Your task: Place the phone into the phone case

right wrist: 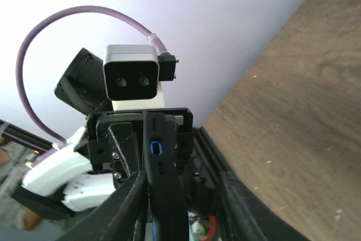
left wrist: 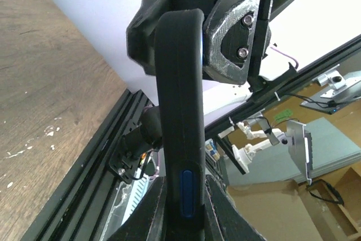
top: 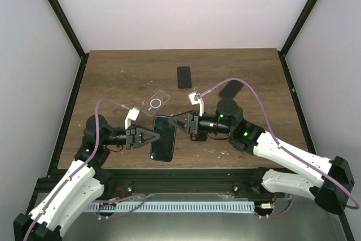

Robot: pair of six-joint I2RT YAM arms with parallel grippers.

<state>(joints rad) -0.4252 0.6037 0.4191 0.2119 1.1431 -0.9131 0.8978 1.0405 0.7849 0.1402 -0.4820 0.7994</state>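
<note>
Next, my left gripper lowers, fingers tipping downward, and releases the phone on the bare tabletop near the clear phone case, since that spot lies below the gripper.
A dark phone with a rubbery black rim hangs above the table's front edge between both grippers. My left gripper is shut on its long left edge; in the left wrist view both pads press the rim beside a blue side button. My right gripper is at the phone's far right corner. In the right wrist view the jaws are partly open and closing, and the phone's end with a blue-ringed port lies against one finger only. A clear phone case lies flat on the table behind the phone.
A black phone-sized slab lies at the table's far middle. Another lies tilted to the right of it, behind the right arm. The black frame rail runs along the near table edge.
</note>
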